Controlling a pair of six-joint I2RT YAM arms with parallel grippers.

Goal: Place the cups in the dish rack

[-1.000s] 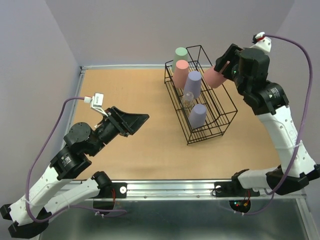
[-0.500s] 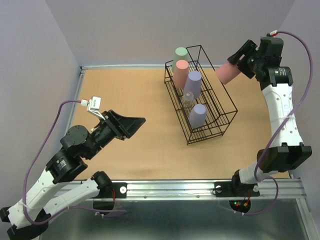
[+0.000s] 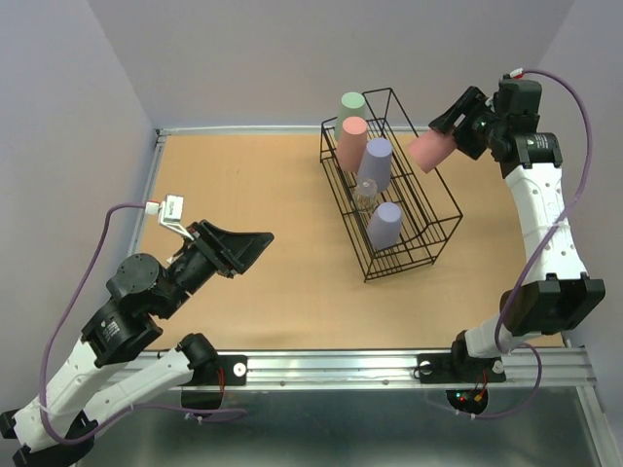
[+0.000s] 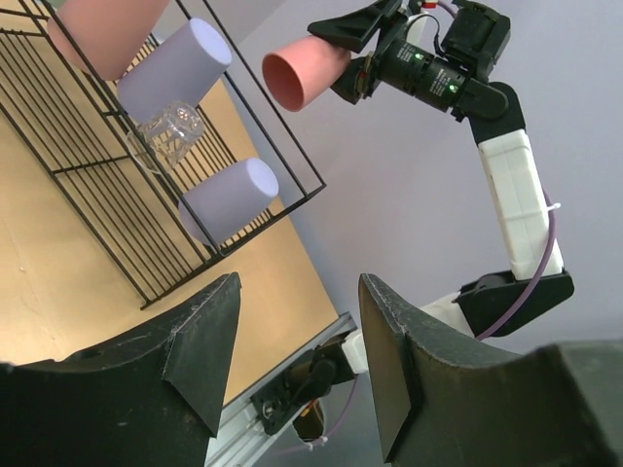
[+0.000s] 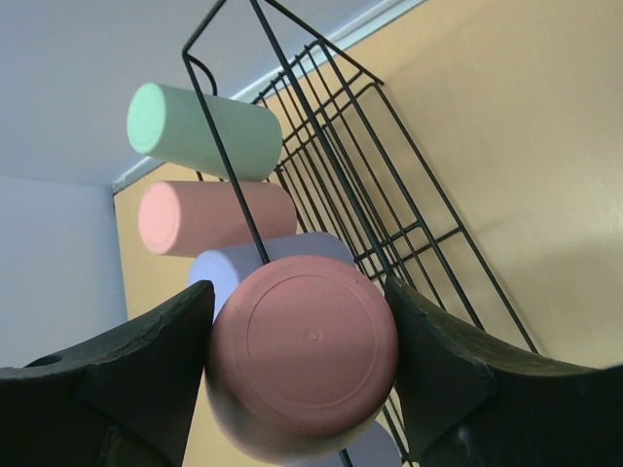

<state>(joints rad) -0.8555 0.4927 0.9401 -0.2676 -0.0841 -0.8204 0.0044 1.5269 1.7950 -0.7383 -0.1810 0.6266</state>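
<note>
The rack's side beside the lavender-blue cups is empty, so the right gripper should next come down and slightly back over it and let go of the second salmon-red cup.
The black wire dish rack (image 3: 436,209) stands right of centre and holds a pale green cup (image 3: 351,103), a salmon-red cup (image 3: 351,142), two lavender-blue cups (image 3: 375,162) (image 3: 384,224) and a clear cup (image 3: 365,199), all upside down. My right gripper (image 3: 443,139) is shut on the second salmon-red cup (image 3: 426,151), held in the air at the rack's upper right edge. That cup's base fills the right wrist view (image 5: 302,355). My left gripper (image 3: 261,238) is open and empty, raised over the table's left middle. It sees the rack (image 4: 88,185) and the held cup (image 4: 297,76).
The tan tabletop (image 3: 253,185) has a raised rim at the back and left. A metal rail (image 3: 389,365) runs along the near edge. Grey walls close in behind and at both sides.
My right gripper carried the salmon-red cup away to the right of the rack, then back left to its upper right edge. My left arm drew back slightly, towards the near left.
</note>
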